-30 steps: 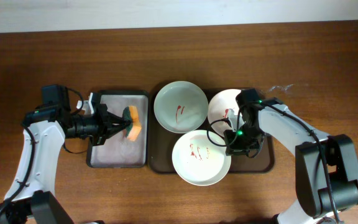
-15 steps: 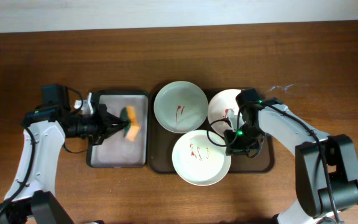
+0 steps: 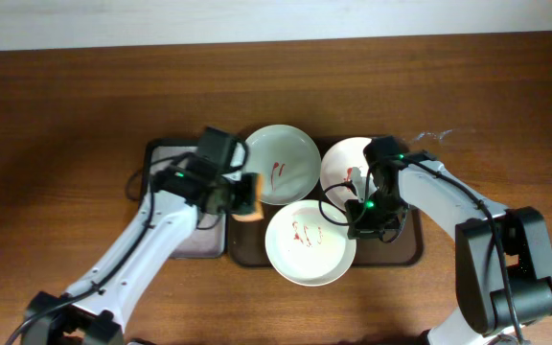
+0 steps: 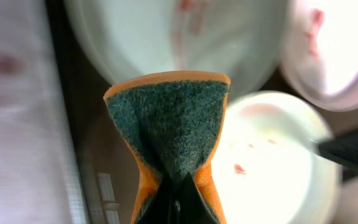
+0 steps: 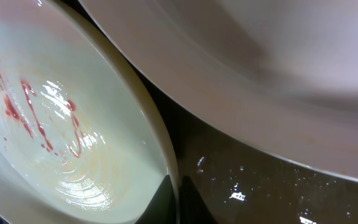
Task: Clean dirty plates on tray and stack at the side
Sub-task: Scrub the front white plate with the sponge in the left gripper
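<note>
My right gripper rises next, carries the front plate to the right in the overhead view, lowers and releases it, as open tabletop lies beside the brown tray (image 3: 405, 251).
Three dirty plates lie on the dark brown tray (image 3: 405, 251): a pale green one (image 3: 278, 165) at the back left, a pinkish one (image 3: 345, 163) at the back right, a whitish one (image 3: 310, 242) at the front. All carry red sauce smears. My left gripper (image 3: 244, 197) is shut on an orange and green sponge (image 4: 169, 121), held over the tray between the green and front plates. My right gripper (image 3: 355, 217) is shut on the right rim of the front plate (image 5: 55, 124).
A narrow grey tray (image 3: 192, 244) lies left of the brown tray, partly under my left arm. The wooden table (image 3: 65, 105) extends all round. A small clear scrap (image 3: 429, 136) lies behind the right arm.
My left arm has swung right from the grey tray, carrying the sponge to the brown tray's left part. The right arm and plates have not moved.
</note>
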Robot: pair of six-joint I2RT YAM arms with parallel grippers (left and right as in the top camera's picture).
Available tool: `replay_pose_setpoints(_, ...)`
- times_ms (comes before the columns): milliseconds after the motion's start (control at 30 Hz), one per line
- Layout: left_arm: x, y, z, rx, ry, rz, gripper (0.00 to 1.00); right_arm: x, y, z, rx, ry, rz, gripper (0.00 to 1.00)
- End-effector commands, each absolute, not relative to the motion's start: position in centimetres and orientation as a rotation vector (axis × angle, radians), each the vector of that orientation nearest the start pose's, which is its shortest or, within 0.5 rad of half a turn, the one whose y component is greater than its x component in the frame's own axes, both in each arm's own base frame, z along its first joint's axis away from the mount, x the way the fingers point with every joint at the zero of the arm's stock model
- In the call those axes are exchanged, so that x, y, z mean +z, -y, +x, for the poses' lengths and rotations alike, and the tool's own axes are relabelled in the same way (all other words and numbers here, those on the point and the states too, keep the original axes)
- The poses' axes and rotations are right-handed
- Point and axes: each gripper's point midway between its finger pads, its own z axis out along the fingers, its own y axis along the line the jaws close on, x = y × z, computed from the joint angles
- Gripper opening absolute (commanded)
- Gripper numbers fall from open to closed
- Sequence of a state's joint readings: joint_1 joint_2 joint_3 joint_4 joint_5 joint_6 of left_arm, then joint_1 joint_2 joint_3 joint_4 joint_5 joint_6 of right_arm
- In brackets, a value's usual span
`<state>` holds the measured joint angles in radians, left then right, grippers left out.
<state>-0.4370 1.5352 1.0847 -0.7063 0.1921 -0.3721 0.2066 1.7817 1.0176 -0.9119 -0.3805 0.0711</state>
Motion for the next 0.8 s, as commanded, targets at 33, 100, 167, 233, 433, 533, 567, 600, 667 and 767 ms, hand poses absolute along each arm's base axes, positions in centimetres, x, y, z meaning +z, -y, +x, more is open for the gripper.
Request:
replay_pose_setpoints(33, 11.4, 23.3, 28.4, -0.696, -2.822, 0.033, 0.0, 1.5, -12.1, 25.5, 0.597, -3.22, -0.205, 0.04)
replay_pose_setpoints(100, 11.3, 25.3, 28.0, -0.743, -2.82, -0.009, 0.0, 1.5, -12.1, 25.5, 0.597, -3.22, -0.205, 0.04)
replay_pose_setpoints(167, 10.5, 27.2, 27.7, -0.78, -2.826, -0.035, 0.0, 1.5, -12.1, 25.5, 0.597, -3.22, -0.205, 0.04)
replay_pose_setpoints(233, 8.7, 29.2, 27.2, -0.814, -2.87, -0.075, 0.0, 1.5, -12.1, 25.5, 0.597, -3.221, -0.205, 0.04)
replay_pose_setpoints(433, 5.4, 34.4, 26.1, -1.042, -2.926, -0.037, 0.0, 1.5, -12.1, 25.5, 0.597, -3.22, -0.205, 0.04)
replay_pose_setpoints(533, 2.1, 32.5, 25.2, -0.853, -3.034, -0.096, 0.0, 1.5, -12.1, 25.5, 0.597, -3.221, -0.205, 0.04)
replay_pose_setpoints(567, 1.0, 30.2, 25.1, -0.682, -3.067, -0.138, 0.0, 1.5, -12.1, 25.4, 0.596, -3.224, -0.205, 0.04)
replay_pose_setpoints(600, 0.3, 28.3, 25.2, -0.541, -3.078, -0.137, 0.0, 1.5, -12.1, 25.4, 0.596, -3.224, -0.205, 0.04)
replay_pose_setpoints(667, 0.1, 25.0, 25.8, -0.349, -3.074, -0.142, 0.0, 1.5, -12.1, 25.4, 0.596, -3.224, -0.205, 0.04)
replay_pose_setpoints(767, 1.9, 21.8, 27.8, -0.227, -2.996, -0.11, 0.0, 1.5, -12.1, 25.4, 0.596, -3.224, -0.204, 0.04)
